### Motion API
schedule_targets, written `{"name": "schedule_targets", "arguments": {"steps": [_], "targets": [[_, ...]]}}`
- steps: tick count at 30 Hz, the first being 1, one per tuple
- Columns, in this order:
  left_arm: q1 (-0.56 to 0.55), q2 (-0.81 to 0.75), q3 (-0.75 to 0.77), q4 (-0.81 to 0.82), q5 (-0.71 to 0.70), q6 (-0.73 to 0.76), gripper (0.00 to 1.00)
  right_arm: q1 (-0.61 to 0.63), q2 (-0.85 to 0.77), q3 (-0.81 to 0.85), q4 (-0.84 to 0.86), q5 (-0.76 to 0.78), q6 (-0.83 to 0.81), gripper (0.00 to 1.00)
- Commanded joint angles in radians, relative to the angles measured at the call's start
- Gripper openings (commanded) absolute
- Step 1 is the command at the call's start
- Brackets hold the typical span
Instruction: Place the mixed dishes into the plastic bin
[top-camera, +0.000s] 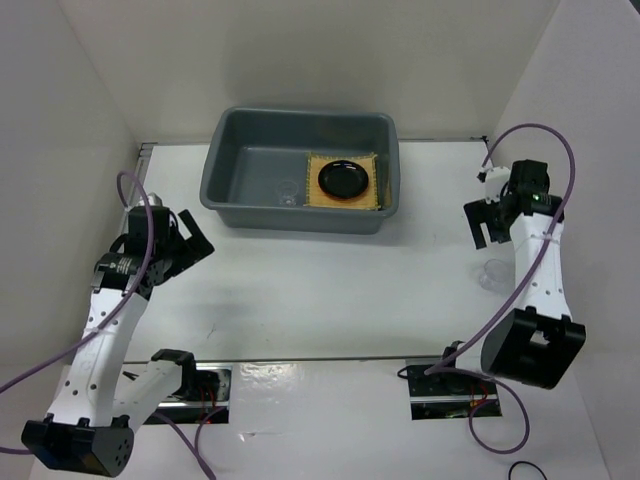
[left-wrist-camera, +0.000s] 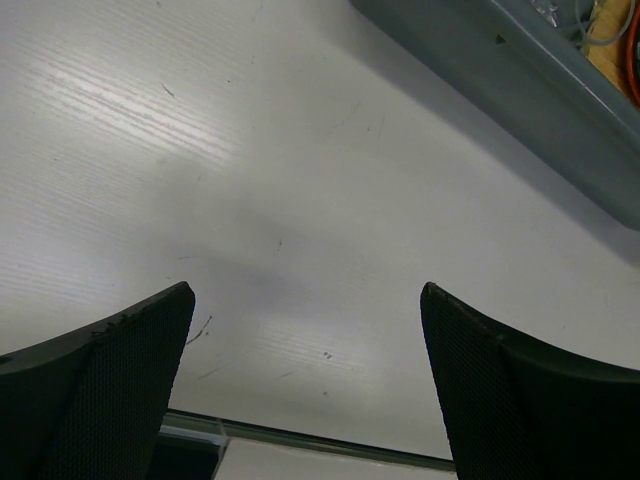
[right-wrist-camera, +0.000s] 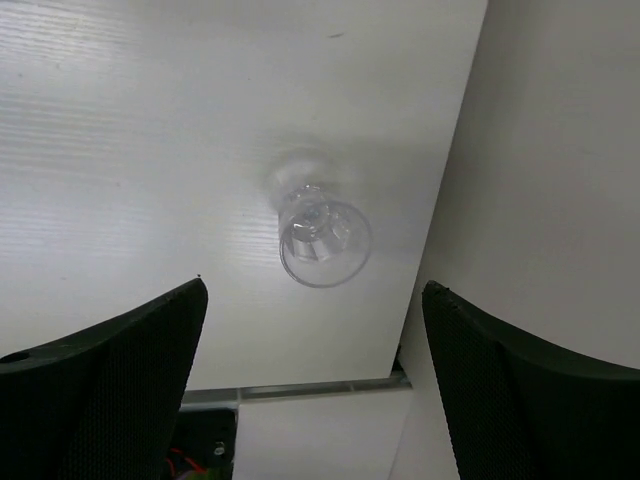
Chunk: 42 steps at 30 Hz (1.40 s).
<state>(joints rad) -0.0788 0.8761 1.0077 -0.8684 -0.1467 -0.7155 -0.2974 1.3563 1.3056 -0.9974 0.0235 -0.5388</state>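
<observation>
The robot's right gripper will next go down and back to straddle the cup's rim on the side away from the white panel at the table's right edge, because that panel crowds the cup's other side.
The grey plastic bin (top-camera: 222, 170) stands at the back centre. In its right half lies the tan bamboo mat (top-camera: 312, 196) with the black plate (top-camera: 345, 180) on it. The orange plate is not clearly visible. A clear glass item (top-camera: 288, 192) sits in the bin left of the mat. A clear glass cup (top-camera: 493, 272) stands on the table by the right wall, and shows in the right wrist view (right-wrist-camera: 322, 235). My right gripper (top-camera: 488, 226) (right-wrist-camera: 313, 290) is open and empty above it. My left gripper (top-camera: 197, 237) (left-wrist-camera: 306, 290) is open and empty, left of the bin (left-wrist-camera: 540, 90).
White walls close the table on the left, back and right; the right wall (right-wrist-camera: 560, 150) is right next to the glass cup. The arm bases and cables are at the near edge.
</observation>
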Motion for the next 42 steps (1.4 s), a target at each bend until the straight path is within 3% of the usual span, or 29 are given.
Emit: {"name": "schedule_targets", "arguments": {"steps": [1, 8, 18, 22, 25, 26, 28, 29, 31, 36, 42], "targets": [[0.007, 0.015, 0.0, 0.0, 0.012, -0.015, 1.0, -0.023, -0.026, -0.115, 0.143, 0.032, -0.047, 0.92], [0.007, 0.086, 0.009, 0.011, 0.032, 0.016, 1.0, -0.032, -0.049, -0.333, 0.19, 0.019, -0.047, 0.84], [0.007, 0.078, 0.009, 0.011, 0.032, 0.025, 1.0, -0.061, 0.029, -0.417, 0.301, 0.01, -0.066, 0.8], [0.007, 0.055, 0.009, 0.011, 0.032, 0.016, 1.0, -0.062, 0.075, -0.417, 0.322, 0.01, -0.075, 0.7], [0.007, 0.046, 0.009, 0.011, 0.032, 0.016, 1.0, -0.062, 0.113, -0.388, 0.322, 0.0, -0.084, 0.55], [0.007, 0.046, 0.009, 0.011, 0.032, 0.016, 1.0, -0.062, 0.113, -0.388, 0.322, 0.0, -0.084, 0.42], [0.007, 0.046, 0.0, 0.011, 0.032, 0.016, 1.0, -0.062, 0.142, -0.353, 0.313, -0.01, -0.084, 0.29], [0.007, 0.046, 0.0, 0.011, 0.032, 0.016, 1.0, -0.062, 0.142, -0.338, 0.286, -0.01, -0.084, 0.14], [0.007, 0.046, 0.0, 0.011, 0.032, 0.016, 1.0, -0.062, 0.152, -0.272, 0.249, -0.045, -0.06, 0.02], [0.007, 0.028, 0.0, 0.02, 0.022, 0.016, 1.0, -0.011, 0.096, -0.044, 0.083, -0.161, -0.017, 0.0], [0.007, 0.018, 0.0, 0.029, 0.022, 0.016, 1.0, 0.239, 0.131, 0.39, 0.013, -0.185, 0.075, 0.0]]}}
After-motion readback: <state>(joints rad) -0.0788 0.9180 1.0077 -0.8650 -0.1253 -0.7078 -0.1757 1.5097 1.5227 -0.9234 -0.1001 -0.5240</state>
